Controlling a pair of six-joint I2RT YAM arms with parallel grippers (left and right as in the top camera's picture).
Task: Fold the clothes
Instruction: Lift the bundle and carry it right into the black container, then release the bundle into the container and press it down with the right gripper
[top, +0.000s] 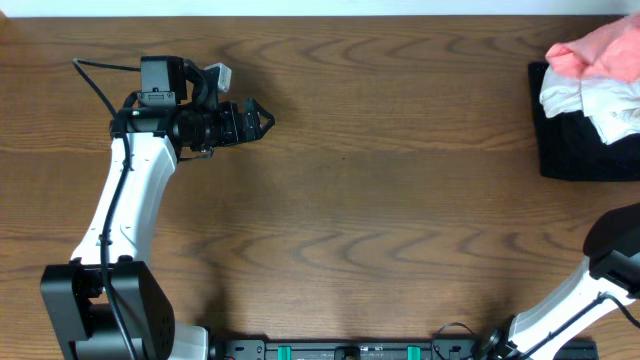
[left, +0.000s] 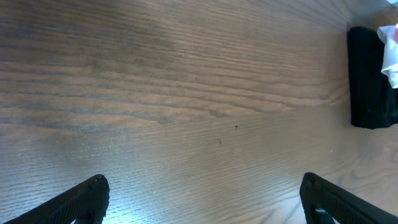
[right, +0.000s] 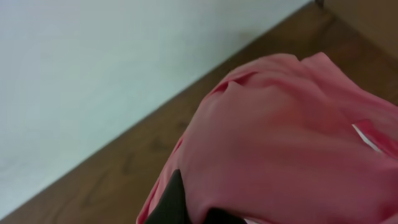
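Note:
My right gripper holds the edge of the pink shirt. It needs to move back, then go down over the pile (top: 606, 80) to let go of that edge.
The clothes, a salmon-pink shirt (top: 598, 50), lie bunched at the table's far right corner, on top of a pile. In the right wrist view the pink shirt (right: 280, 137) fills the lower right part of the frame and drapes over my right gripper (right: 194, 210). The gripper is shut on a fold of it, and only parts of both black fingertips (right: 176, 198) show. In the overhead view the right gripper itself is past the right edge. My left gripper (top: 262, 120) hovers open over bare wood at the left, far from the shirt, with nothing between its fingers (left: 84, 199).
White garments (top: 600, 100) lie under and beside the pink shirt, on a black textured mat (top: 580, 150) at the right edge. Mat (left: 370, 74) and white cloth (left: 390, 53) also show in the left wrist view. A pale wall (right: 93, 74) runs behind the table's far edge.

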